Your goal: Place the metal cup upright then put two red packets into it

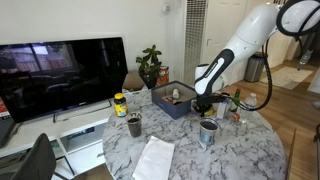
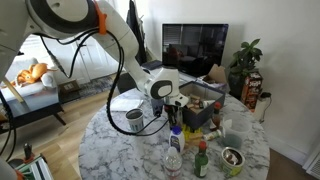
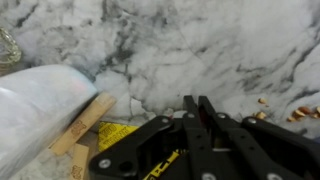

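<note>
My gripper will move up and across until it is above the metal cup's opening and let go of the red packet there, as the cup already stands upright.
The metal cup stands upright on the marble table and shows in both exterior views. In the wrist view it is out of sight; a blurred whitish object is at the left edge. My gripper hangs a little above the table, beside the cup and a little behind it. Its fingers are pressed nearly together, with a thin reddish sliver between them that looks like a red packet. Small orange-tan bits lie on the table to the right. I cannot tell whether the cup holds anything.
A blue box sits behind the gripper. A darker cup, a yellow-lidded jar and white paper are on the table. Small bottles stand near the table edge. A TV is beyond the table.
</note>
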### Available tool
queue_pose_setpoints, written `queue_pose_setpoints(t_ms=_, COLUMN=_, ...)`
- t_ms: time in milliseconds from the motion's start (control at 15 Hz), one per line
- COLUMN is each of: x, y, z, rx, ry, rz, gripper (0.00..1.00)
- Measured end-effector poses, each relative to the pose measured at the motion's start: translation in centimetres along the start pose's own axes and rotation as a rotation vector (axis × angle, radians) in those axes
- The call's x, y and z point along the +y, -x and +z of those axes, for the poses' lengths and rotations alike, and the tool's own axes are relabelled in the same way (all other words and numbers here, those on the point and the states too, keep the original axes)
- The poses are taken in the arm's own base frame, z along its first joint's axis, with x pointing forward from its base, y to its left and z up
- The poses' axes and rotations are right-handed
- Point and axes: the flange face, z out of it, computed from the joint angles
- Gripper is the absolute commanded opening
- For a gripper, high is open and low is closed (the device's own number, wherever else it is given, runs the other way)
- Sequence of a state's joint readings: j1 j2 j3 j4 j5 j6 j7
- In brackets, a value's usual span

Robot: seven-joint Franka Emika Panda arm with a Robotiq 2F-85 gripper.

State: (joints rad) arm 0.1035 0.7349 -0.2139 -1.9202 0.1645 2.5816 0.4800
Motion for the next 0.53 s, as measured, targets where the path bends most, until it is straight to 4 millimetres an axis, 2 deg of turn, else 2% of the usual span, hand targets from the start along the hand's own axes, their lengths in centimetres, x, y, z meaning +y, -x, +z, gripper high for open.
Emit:
queue_pose_setpoints(t_ms=267, x=1.3, y=0.8, z=-1.9, rx=-0.053, ry=0.011, rz=-0.021, gripper=0.01)
queue_pose_setpoints(t_ms=533, x=2.1, y=3.6, z=-5.9, rx=-0.096, ry=-0.014, rz=-0.148, gripper=0.01)
